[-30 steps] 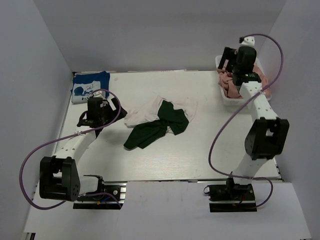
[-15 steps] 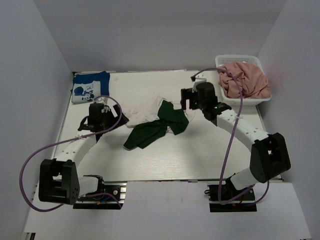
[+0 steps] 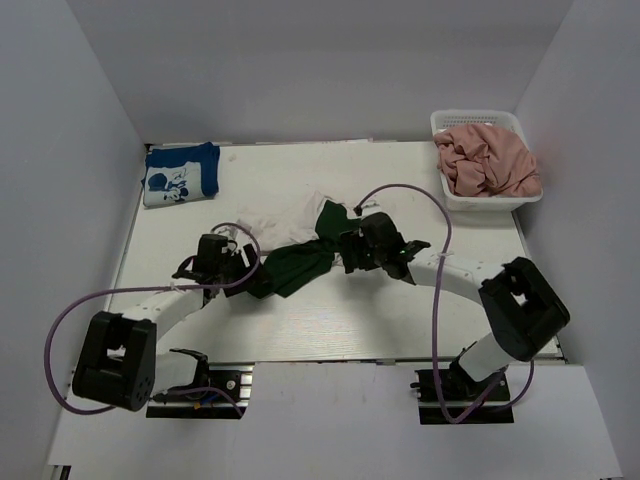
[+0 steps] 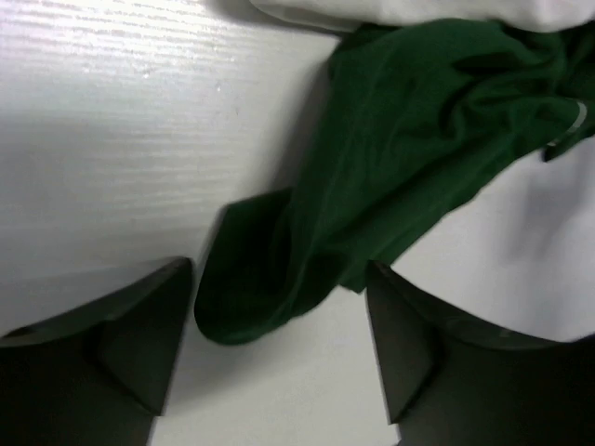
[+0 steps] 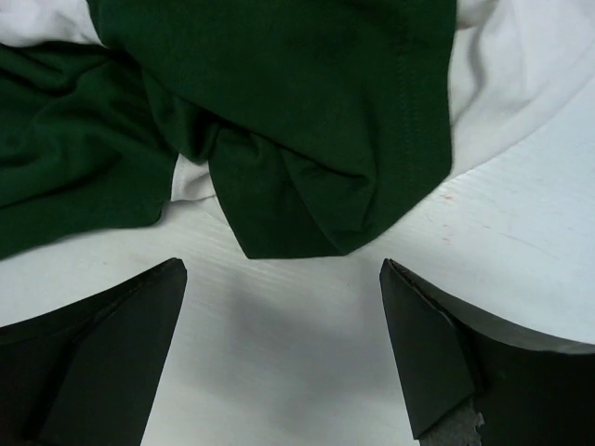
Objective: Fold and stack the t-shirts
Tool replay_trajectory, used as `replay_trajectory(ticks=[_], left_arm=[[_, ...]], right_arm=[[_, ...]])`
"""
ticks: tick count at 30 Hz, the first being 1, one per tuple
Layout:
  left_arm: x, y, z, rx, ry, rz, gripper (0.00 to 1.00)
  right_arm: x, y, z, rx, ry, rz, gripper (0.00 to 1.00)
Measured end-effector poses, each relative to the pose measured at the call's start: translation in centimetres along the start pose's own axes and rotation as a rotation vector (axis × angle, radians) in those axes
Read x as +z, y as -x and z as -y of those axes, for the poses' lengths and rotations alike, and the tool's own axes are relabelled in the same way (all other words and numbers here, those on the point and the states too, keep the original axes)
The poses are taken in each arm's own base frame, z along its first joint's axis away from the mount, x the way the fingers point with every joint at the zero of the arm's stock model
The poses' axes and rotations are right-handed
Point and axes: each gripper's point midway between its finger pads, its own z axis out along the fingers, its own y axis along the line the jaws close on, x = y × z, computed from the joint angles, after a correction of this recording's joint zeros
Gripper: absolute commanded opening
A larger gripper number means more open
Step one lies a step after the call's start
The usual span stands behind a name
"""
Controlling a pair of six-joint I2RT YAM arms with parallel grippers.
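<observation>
My right gripper moves down toward the table next and closes on the near tip of the green shirt's end (image 5: 296, 243), since that tip points between its open fingers.
A crumpled dark green t-shirt (image 3: 300, 258) lies mid-table on top of a white t-shirt (image 3: 290, 215). My left gripper (image 3: 246, 268) is open at the green shirt's lower left end; in the left wrist view that end (image 4: 270, 288) lies between the fingers (image 4: 139, 334). My right gripper (image 3: 345, 250) is open at the shirt's right end; in the right wrist view the green hem (image 5: 307, 204) lies just ahead of the open fingers (image 5: 428, 344), with white cloth (image 5: 502, 84) beside it. A folded blue printed t-shirt (image 3: 180, 172) lies at the far left corner.
A white basket (image 3: 478, 200) at the far right holds crumpled pink shirts (image 3: 490, 160). Purple cables loop off both arms above the table. Walls close in the table on the left, the back and the right.
My right arm swung from the basket across to the green shirt's right end. My left gripper moved nearer and right to the shirt's lower left end. The white shirt lies as before.
</observation>
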Motion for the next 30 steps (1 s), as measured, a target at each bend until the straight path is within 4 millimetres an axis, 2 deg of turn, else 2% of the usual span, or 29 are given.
replay_trajectory(ticks=[1, 2, 4, 5, 7, 10, 11, 13, 15, 17, 19, 20, 23, 26, 30], left_arm=[[0.4, 0.1, 0.1, 0.007, 0.004, -0.005, 0.7], [0.8, 0.1, 0.3, 0.01, 0.011, -0.013, 0.51], [1.7, 0.3, 0.2, 0.007, 0.036, -0.028, 0.25], [2.2, 0.2, 0.1, 0.01, 0.05, -0.041, 0.0], [2.7, 0.3, 0.2, 0.014, 0.075, -0.062, 0.0], [2.8, 1.8, 0.9, 0.034, 0.093, -0.032, 0.0], [2.6, 2.4, 1.2, 0.039, 0.09, -0.013, 0.0], [1.9, 3.8, 2.4, 0.051, 0.071, 0.032, 0.0], [0.6, 6.0, 4.0, 0.064, 0.049, 0.102, 0.0], [-1.5, 8.9, 6.1, 0.075, 0.02, 0.199, 0.0], [-4.5, 12.6, 8.7, 0.084, -0.014, 0.323, 0.0], [-6.1, 14.4, 10.1, 0.087, -0.035, 0.384, 0.0], [-11.7, 19.0, 14.0, 0.095, -0.101, 0.554, 0.0], [-17.9, 22.1, 17.6, 0.112, -0.187, 0.705, 0.0], [-26.1, 23.9, 21.9, 0.159, -0.32, 0.849, 0.0]], right_arm=[[0.5, -0.5, -0.2, -0.005, -0.006, -0.012, 0.9], [1.0, -0.9, -0.3, -0.008, -0.012, -0.021, 0.9], [2.1, -1.8, -0.3, -0.006, -0.029, -0.044, 0.88], [2.7, -2.3, -0.3, 0.001, -0.043, -0.058, 0.81], [3.8, -2.7, 0.0, 0.018, -0.076, -0.074, 0.72], [4.8, -1.5, -0.1, 0.059, -0.1, -0.037, 0.04], [5.0, -1.3, 0.0, 0.08, -0.109, -0.027, 0.0], [5.3, -0.6, 0.3, 0.114, -0.142, -0.01, 0.0], [4.9, 0.5, 0.7, 0.123, -0.174, 0.021, 0.0], [3.8, 1.7, 1.1, 0.127, -0.198, 0.056, 0.0], [0.7, 4.5, 1.6, 0.134, -0.217, 0.135, 0.0], [-0.2, 5.5, 1.7, 0.141, -0.218, 0.166, 0.0], [-6.8, 11.4, 1.6, 0.18, -0.194, 0.354, 0.0], [-15.0, 17.3, 1.2, 0.215, -0.122, 0.57, 0.0], [-26.5, 22.4, -0.4, 0.175, 0.053, 0.804, 0.0]])
